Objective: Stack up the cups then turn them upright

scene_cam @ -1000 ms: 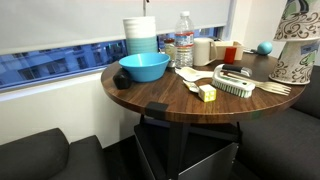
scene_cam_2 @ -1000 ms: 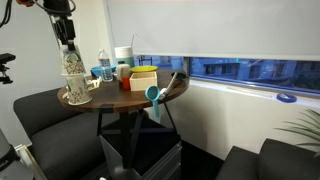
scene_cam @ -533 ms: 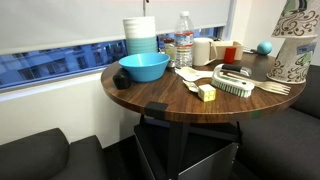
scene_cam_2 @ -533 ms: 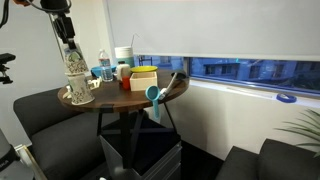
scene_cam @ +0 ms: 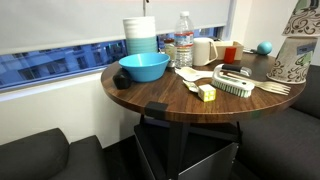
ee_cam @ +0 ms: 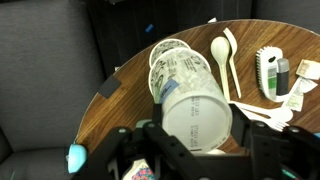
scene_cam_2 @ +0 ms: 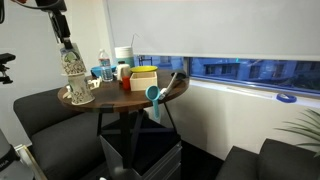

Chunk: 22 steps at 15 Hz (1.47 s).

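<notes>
The lower cup is below my gripper. I next need to lower the upper cup (scene_cam: 304,22) over the lower cup (scene_cam: 289,62) with my gripper, move toward the white mug and let go.
Two patterned paper cups stand upside down, one over the other, at the table's edge. The lower cup (scene_cam: 289,62) rests rim down on the wooden table (scene_cam: 160,92) and also shows in an exterior view (scene_cam_2: 75,88). The upper cup (scene_cam: 304,22) sits over its top; how far it is nested I cannot tell. In the wrist view its white base (ee_cam: 196,118) faces the camera, between the fingers. My gripper (ee_cam: 196,128) is shut on the upper cup, and it hangs above the stack in an exterior view (scene_cam_2: 64,30).
A blue bowl (scene_cam: 144,67), a tall stack of plain containers (scene_cam: 140,34), a water bottle (scene_cam: 184,40), a white mug (scene_cam: 203,50), a brush (scene_cam: 235,84), a yellow block (scene_cam: 207,93) and a white spoon (ee_cam: 222,55) share the table. Dark seats surround it.
The gripper and the upper cup have shifted slightly over the lower cup. The other things on the table have not moved.
</notes>
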Available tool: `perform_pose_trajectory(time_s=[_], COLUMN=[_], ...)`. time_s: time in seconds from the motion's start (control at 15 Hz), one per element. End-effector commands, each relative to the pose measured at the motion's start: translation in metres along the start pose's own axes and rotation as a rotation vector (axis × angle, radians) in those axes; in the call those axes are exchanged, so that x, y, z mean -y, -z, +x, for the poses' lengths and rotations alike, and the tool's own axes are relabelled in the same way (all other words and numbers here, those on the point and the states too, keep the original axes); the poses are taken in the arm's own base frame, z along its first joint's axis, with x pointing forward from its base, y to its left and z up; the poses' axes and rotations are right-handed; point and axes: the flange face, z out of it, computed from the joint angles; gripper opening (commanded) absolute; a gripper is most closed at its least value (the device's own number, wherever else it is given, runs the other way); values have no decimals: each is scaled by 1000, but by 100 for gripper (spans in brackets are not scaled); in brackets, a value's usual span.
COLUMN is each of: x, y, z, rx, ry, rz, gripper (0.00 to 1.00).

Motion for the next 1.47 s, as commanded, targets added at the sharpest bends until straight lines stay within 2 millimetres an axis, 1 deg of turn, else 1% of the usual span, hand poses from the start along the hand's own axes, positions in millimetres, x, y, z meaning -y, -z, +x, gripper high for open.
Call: perform_pose_trajectory(time_s=[0.0,0.4,0.67,1.07,1.4], x=[-5,-6,-1,5,18], y=[-15,-50,-70,-84,-91], z=[0,14,34,66,85], rx=[-5,2,-35,-54,-27], ry=[-26,-48,-57,-15,54], rz=[17,23,52,43,34], gripper=[40,40,40,40,40])
